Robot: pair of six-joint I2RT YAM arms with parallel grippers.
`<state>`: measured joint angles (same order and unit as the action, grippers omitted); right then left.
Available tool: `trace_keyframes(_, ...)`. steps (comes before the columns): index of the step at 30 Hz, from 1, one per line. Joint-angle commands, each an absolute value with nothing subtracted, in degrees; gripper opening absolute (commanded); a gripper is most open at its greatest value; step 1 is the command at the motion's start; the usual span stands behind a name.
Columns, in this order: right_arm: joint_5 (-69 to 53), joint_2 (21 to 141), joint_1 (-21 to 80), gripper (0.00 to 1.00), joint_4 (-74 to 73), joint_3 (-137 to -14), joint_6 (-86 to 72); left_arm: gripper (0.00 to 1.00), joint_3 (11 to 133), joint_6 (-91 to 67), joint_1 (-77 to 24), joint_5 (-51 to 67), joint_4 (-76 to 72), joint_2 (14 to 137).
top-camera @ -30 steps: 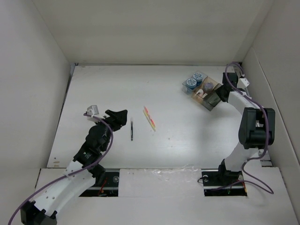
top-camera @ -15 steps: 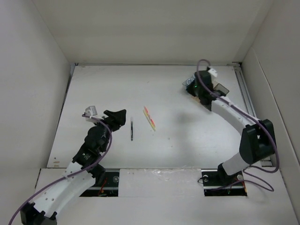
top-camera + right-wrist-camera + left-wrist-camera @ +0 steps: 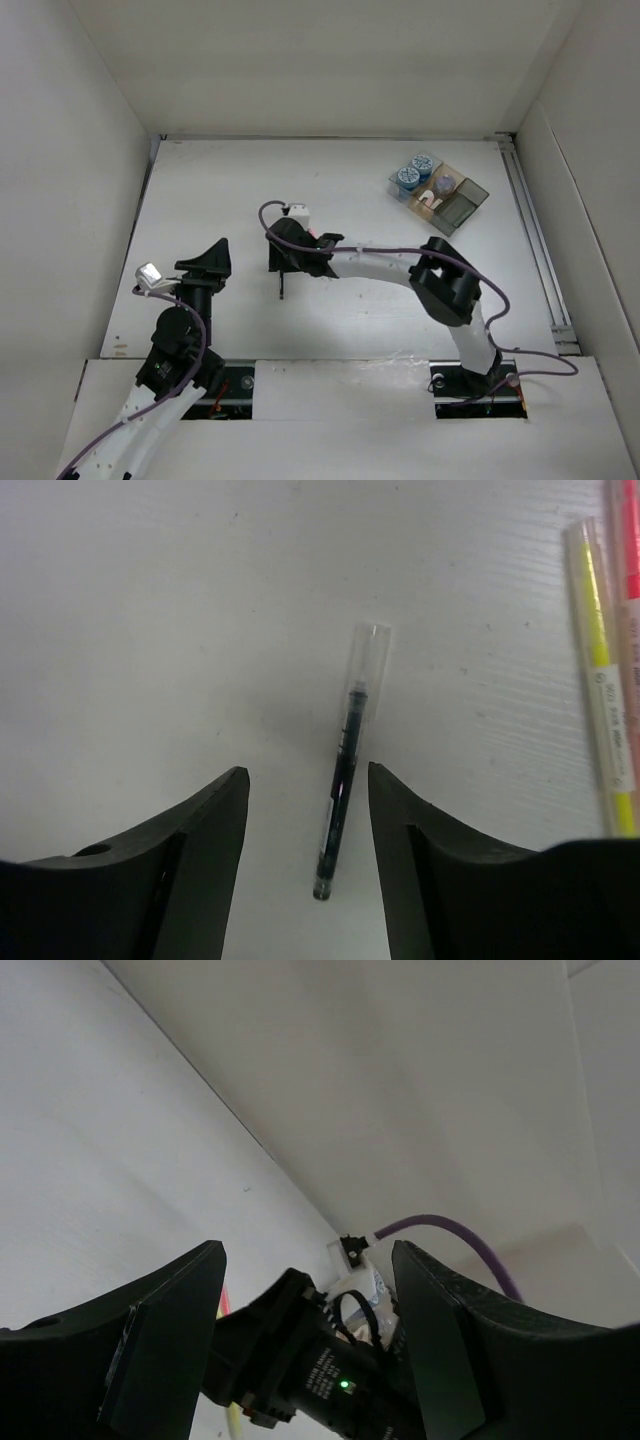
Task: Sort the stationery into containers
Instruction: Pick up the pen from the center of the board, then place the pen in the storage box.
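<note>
The dark pen is still below the open fingers of my right gripper, lined up with the gap between them, so next I need to lower them around the dark pen's body (image 3: pixel 281 283) (image 3: pixel 343 776) and then close them.
A dark pen (image 3: pixel 345 780) with a clear cap lies on the white table, directly below and between my right gripper's (image 3: pixel 306 770) open jaws. In the top view the right gripper (image 3: pixel 283 263) hovers over this pen (image 3: pixel 281 289) at mid-table. Two slim orange-yellow pens (image 3: pixel 603 695) lie side by side just right of it. The clear organizer tray (image 3: pixel 462 203) stands at the back right with two blue-and-white rolls (image 3: pixel 407 178) in its left compartments. My left gripper (image 3: pixel 210 262) is open and empty, left of the pen; its wrist view (image 3: pixel 308 1250) looks at the right gripper's black body (image 3: pixel 325 1370).
White walls enclose the table on the left, back and right. The right arm (image 3: pixel 380 265) stretches across the middle of the table from its base at the near right. A purple cable (image 3: pixel 440 1228) runs along it.
My right arm swung from the tray at the back right across to the dark pen at mid-table. My left arm drew back toward the near left.
</note>
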<state>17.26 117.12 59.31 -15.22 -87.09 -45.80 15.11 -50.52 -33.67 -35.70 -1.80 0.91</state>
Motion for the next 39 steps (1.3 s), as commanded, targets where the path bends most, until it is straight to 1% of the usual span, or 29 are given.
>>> trace_keyframes(1,23.11,121.72,59.94,0.57,-21.43,-94.64,-45.18,0.64,14.68,-51.86,-33.75,-38.67,-0.09,-0.79)
trace_keyframes(5,26.26,125.77,61.26,0.57,-23.99,-98.09,-45.79,0.64,14.68,-51.86,-33.75,-37.62,-0.09,0.43)
trace_keyframes(8,26.98,127.00,61.79,0.48,-25.49,-98.79,-46.93,0.64,15.21,-51.86,-33.75,-37.62,-0.09,0.96)
trace_keyframes(10,28.56,128.31,62.31,0.40,-26.28,-98.79,-47.54,0.64,15.21,-51.86,-33.75,-37.62,-0.09,0.97)
trace_keyframes(11,28.56,128.32,62.92,0.30,-26.98,-98.79,-47.55,0.64,15.21,-51.25,-33.75,-37.62,-0.09,0.44)
trace_keyframes(12,29.35,129.10,62.93,0.26,-26.98,-98.79,-48.07,0.64,15.21,-51.24,-33.75,-37.62,-0.09,-0.17)
trace_keyframes(13,29.36,129.63,62.93,0.13,-27.68,-98.79,-48.86,0.64,15.21,-51.24,-33.75,-37.62,0.43,-0.78)
trace_keyframes(14,29.36,129.64,62.93,0.05,-27.69,-98.79,-48.87,0.64,15.21,-51.24,-33.75,-37.62,0.44,-0.79)
trace_keyframes(15,30.05,129.64,62.93,0.00,-27.69,-97.74,-49.65,0.64,15.21,-51.24,-33.75,-37.62,0.44,-1.31)
trace_keyframes(20,31.90,122.97,62.93,0.00,-24.44,-91.86,-50.19,0.64,15.21,-50.71,-33.75,-37.09,-0.17,-1.32)
trace_keyframes(25,34.71,109.53,57.85,0.00,-22.94,-88.51,-49.14,0.64,15.21,-48.52,-33.75,-33.86,-2.81,3.15)
trace_keyframes(28,36.56,101.97,49.16,0.00,-22.41,-84.13,-48.60,0.64,15.21,-44.84,-33.75,-29.37,-7.63,6.93)
trace_keyframes(29,36.56,100.30,46.09,0.00,-21.54,-82.46,-48.60,0.64,15.73,-44.82,-33.75,-26.22,-9.21,11.03)
trace_keyframes(30,35.87,98.72,39.44,0.00,-21.53,-80.79,-48.60,0.64,16.25,-44.22,-33.75,-24.71,-10.01,13.51)
trace_keyframes(31,35.25,95.66,36.07,0.00,-20.75,-77.29,-48.60,0.63,16.78,-43.60,-33.75,-23.39,-10.89,16.06)
trace_keyframes(32,35.24,93.97,32.90,0.00,-19.79,-75.25,-49.13,0.63,18.53,-43.59,-33.75,-21.29,-10.90,21.30)
trace_keyframes(33,34.29,92.30,26.78,0.00,-18.91,-73.32,-49.13,0.63,19.41,-42.81,-33.75,-20.23,-10.90,23.71)
trace_keyframes(35,33.31,88.53,20.95,0.00,-16.79,-68.92,-49.13,0.63,21.69,-42.28,-33.75,-18.55,-11.51,27.93)
trace_keyframes(36,32.53,87.98,18.22,0.00,-16.79,-68.04,-49.65,0.63,21.71,-42.28,-33.75,-16.89,-11.51,30.91)
trace_keyframes(37,31.04,87.98,13.15,0.00,-16.18,-67.51,-49.66,0.63,22.41,-41.49,-33.75,-16.18,-12.04,31.89)
trace_keyframes(39,31.03,87.98,9.16,0.00,-16.17,-67.50,-49.66,0.63,22.41,-41.48,-33.75,-15.56,-12.82,32.43)
